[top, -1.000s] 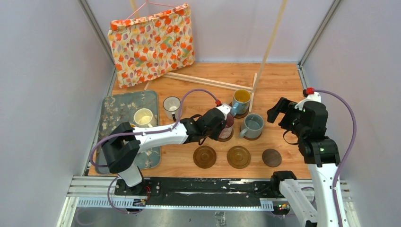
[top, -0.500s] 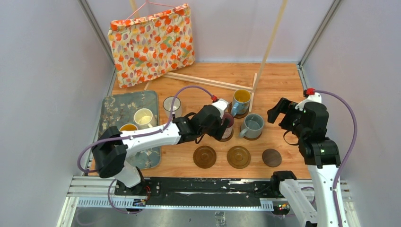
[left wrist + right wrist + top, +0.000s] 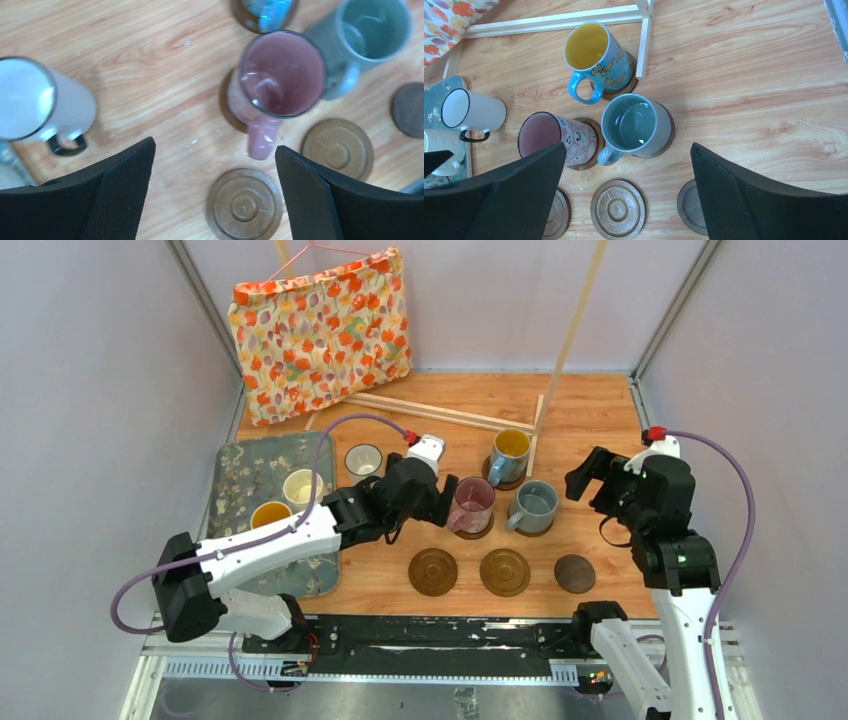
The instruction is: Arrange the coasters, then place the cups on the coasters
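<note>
The white cup (image 3: pixel 363 459) still stands off any coaster, so next I will move my left gripper toward the left in the top view and down onto the white cup's dark handle.
The pink cup (image 3: pixel 472 505) (image 3: pixel 280 75) stands upright on a coaster (image 3: pixel 226 102) beside the grey-blue cup (image 3: pixel 535 504) and the blue cup (image 3: pixel 511 454), each on its own coaster. My left gripper (image 3: pixel 441 502) (image 3: pixel 215 195) hangs open just left of the pink cup, holding nothing. Three bare coasters (image 3: pixel 433 571) (image 3: pixel 505 571) (image 3: pixel 575 573) lie in a row in front. A white dark-rimmed cup (image 3: pixel 363 459) stands on the wood. My right gripper (image 3: pixel 598 498) (image 3: pixel 626 200) is open and raised to the right of the grey-blue cup.
A grey floral mat (image 3: pixel 250 465) at the left carries a cream cup (image 3: pixel 302 486) and an orange-inside cup (image 3: pixel 271 515). A floral bag (image 3: pixel 320 330) leans at the back, with a wooden frame (image 3: pixel 440 412) lying behind the blue cup.
My left gripper has opened, let go of the pink cup and drawn back to the left. The cup stays on its coaster. The right arm has not moved.
</note>
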You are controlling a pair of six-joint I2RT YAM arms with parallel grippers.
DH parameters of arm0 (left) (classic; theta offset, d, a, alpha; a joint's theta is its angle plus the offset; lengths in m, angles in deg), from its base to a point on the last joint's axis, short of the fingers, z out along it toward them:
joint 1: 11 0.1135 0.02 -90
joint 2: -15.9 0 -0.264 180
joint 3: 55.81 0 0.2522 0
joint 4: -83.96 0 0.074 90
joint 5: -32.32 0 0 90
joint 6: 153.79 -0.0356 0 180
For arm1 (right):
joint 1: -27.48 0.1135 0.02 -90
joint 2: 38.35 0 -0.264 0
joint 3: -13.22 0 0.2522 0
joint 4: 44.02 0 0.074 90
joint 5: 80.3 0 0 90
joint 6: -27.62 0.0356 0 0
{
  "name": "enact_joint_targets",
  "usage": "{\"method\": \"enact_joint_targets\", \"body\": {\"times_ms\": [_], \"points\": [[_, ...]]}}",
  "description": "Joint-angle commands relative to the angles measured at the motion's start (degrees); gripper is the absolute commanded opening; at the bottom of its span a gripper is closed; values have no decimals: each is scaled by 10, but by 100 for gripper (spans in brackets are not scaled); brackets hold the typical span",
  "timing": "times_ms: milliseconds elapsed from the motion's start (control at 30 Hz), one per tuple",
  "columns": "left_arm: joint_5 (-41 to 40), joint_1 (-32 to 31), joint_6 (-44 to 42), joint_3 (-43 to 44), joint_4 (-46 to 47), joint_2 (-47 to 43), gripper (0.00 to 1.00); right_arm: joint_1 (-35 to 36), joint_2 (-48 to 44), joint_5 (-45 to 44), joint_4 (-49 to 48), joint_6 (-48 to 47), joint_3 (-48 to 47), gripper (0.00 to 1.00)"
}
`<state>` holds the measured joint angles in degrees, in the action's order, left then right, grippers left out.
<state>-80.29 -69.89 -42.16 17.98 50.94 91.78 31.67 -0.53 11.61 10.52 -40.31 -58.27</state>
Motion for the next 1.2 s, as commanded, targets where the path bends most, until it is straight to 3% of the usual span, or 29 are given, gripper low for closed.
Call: {"method": "enact_joint_targets", "body": {"times_ms": [0,267,633,1167], "points": [[-93,41,78,-18,-74,-24,95,9,1,0,10,2,-17,100],[-170,102,148,-75,-95,-59,95,9,-3,-4,13,-4,-30,100],[-188,159,180,-101,-52,-22,90,9,-15,-2,15,-6,-24,100],[-167,224,163,-81,33,116,43,9,-27,-1,26,-14,-35,100]]}}
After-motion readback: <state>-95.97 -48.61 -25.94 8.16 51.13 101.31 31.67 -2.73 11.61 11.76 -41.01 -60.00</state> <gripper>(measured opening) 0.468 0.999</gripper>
